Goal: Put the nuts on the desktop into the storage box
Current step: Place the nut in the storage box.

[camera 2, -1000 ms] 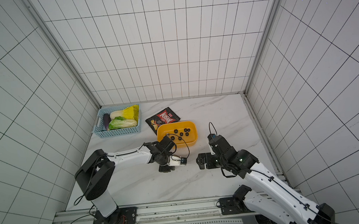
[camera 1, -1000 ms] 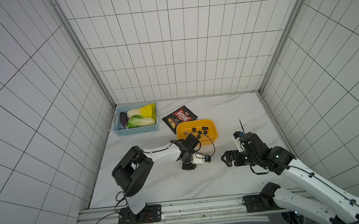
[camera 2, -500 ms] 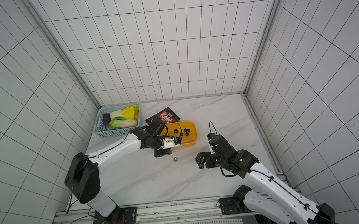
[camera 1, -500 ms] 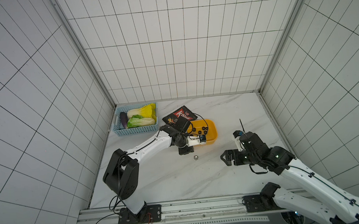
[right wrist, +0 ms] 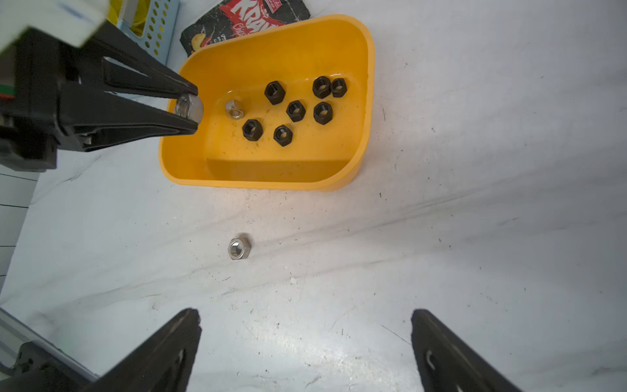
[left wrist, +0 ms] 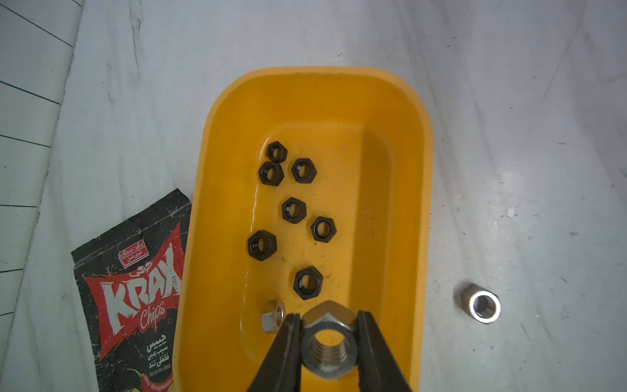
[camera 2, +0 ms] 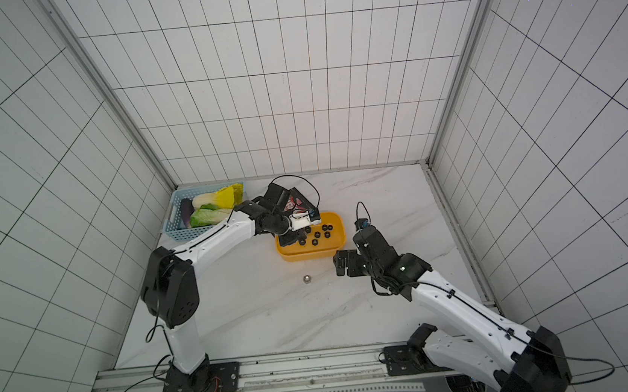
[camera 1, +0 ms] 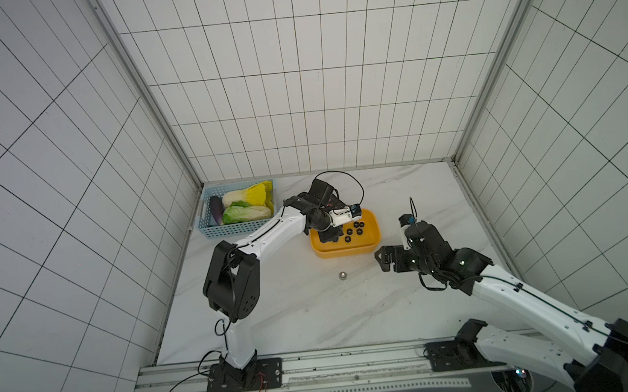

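The left gripper will next move down toward the storage box's bottom beside the black nuts and let go of the held nut, since it is already over the yellow storage box (camera 1: pixel 345 253).
My left gripper (left wrist: pixel 328 325) is shut on a silver nut (left wrist: pixel 329 342) and hangs over the left end of the yellow storage box (left wrist: pixel 203 169), above its floor. The box holds several black nuts (left wrist: pixel 293 209) and one silver nut (left wrist: pixel 272 316). In the right wrist view the held nut (right wrist: pixel 188 108) sits between the left gripper's black fingertips. Another silver nut (camera 1: pixel 342 276) lies on the white desktop (camera 1: pixel 316 314) just in front of the box (camera 1: pixel 345 253). My right gripper (right wrist: pixel 305 314) is open and empty, low over the desktop to the right of that nut (right wrist: pixel 239 246).
A light blue basket (camera 1: pixel 241 227) of vegetables stands at the back left. A black and red chips bag (left wrist: pixel 135 288) lies flat behind the box, touching its left side. Tiled walls close in the desktop on three sides.
My left arm has lifted from the desktop in front of the box and swung back over the box's left end with the silver nut. The right arm has moved a little toward the box.
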